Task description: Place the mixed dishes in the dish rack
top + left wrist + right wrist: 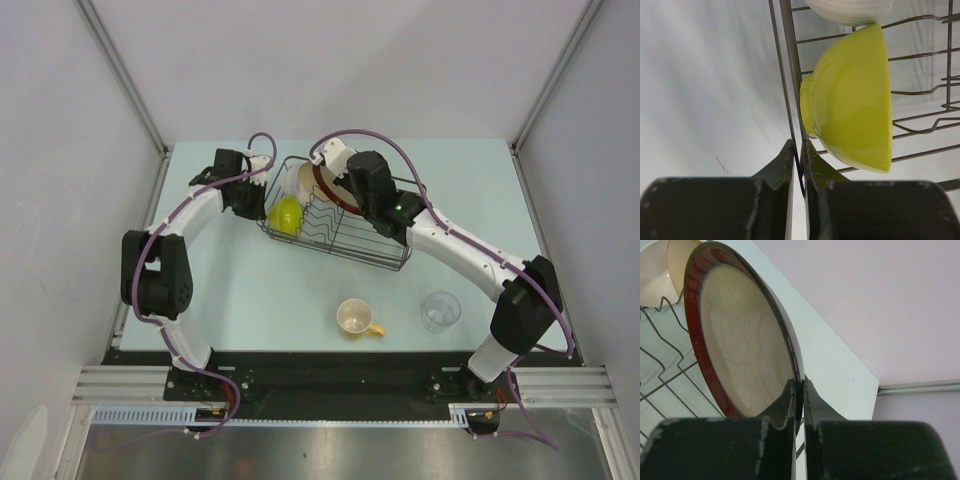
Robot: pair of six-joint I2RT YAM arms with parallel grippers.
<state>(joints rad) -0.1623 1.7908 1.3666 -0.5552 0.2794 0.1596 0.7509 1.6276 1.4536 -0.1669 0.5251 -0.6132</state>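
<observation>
The right gripper moves down and left in the top view toward the dish rack's wires (pixel 664 303) beside the lime-green bowl next, where open gaps fit the plate (pixel 745 335).
The black wire dish rack (pixel 385 255) stands at the table's middle back. A lime-green bowl (pixel 285 216) lies on its side at the rack's left end, also in the left wrist view (pixel 852 100), with a white bowl (pixel 847 10) beyond it. My left gripper (pixel 800 150) is shut on the rack's left rim wire (pixel 790 75). My right gripper (pixel 802 387) is shut on the rim of the dark-red-rimmed tan plate (pixel 745 335), held upright over the rack (pixel 330 190). The cream cup with yellow handle (pixel 357 319) and the small clear glass (pixel 440 310) stand on the table in front.
Grey walls enclose the table on three sides. The rack's upright prongs (pixel 665 355) lie under the plate. Another pale dish (pixel 657 270) stands behind the plate in the rack.
</observation>
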